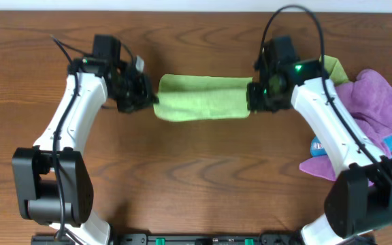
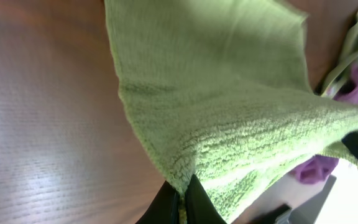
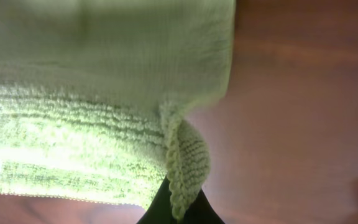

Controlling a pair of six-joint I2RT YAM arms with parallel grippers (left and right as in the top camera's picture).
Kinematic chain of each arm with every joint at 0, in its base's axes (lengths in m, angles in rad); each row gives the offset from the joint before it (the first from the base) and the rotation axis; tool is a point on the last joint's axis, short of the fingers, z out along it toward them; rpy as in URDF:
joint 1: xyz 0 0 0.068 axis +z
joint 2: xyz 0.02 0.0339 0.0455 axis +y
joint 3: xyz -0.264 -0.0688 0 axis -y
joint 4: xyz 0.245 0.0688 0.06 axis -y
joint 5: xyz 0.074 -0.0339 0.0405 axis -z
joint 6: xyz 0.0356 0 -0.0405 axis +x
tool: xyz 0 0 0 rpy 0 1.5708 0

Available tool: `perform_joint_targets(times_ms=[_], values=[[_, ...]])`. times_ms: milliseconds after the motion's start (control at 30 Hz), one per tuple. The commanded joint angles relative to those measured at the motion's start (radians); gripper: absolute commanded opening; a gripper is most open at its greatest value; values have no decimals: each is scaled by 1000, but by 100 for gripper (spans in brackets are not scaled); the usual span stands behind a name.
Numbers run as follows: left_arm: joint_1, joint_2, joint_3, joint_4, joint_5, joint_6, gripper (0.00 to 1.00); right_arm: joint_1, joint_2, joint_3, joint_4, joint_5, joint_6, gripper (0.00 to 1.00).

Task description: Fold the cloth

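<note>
The cloth's far edge (image 1: 246, 79) lies below and outward of my right gripper. I will next lower my right gripper, then carry the held corner of the cloth outward onto that edge and release it.
The lime-green cloth (image 1: 203, 97) hangs stretched between my two grippers over the middle of the wooden table, folded over into a long band. My left gripper (image 1: 148, 97) is shut on its left end; in the left wrist view the dark fingers (image 2: 182, 202) pinch the cloth's edge (image 2: 229, 112). My right gripper (image 1: 254, 95) is shut on its right end; in the right wrist view the fingers (image 3: 179, 208) clamp a stitched corner of the cloth (image 3: 92, 118).
A pile of purple cloths (image 1: 369, 109) lies at the right edge of the table, with another lime-green cloth (image 1: 335, 68) behind my right arm and a bit of blue (image 1: 316, 146) beside it. Bare wood table (image 1: 203, 177) lies below the cloth.
</note>
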Motion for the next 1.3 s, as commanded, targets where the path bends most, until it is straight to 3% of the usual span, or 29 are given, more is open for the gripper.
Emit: perform_joint_targets(times_ms=[0,233,467,667,900,1267], values=[[-13,11,-106,-12,47,54,6,5,2,-64,-13,-26,14,1],[-55,11,-261,-65,64,87,6,24,-2,-150,-82,-36,56,1],[-89,10,-283,-104,52,101,6,105,-25,-284,-55,-33,112,2],[-68,-6,-283,-80,40,87,6,78,-43,-285,26,29,129,1],[8,-96,-282,48,33,-3,6,41,-44,-285,168,29,129,1],[5,-96,-283,271,-69,-115,6,41,-44,-285,459,109,129,1]])
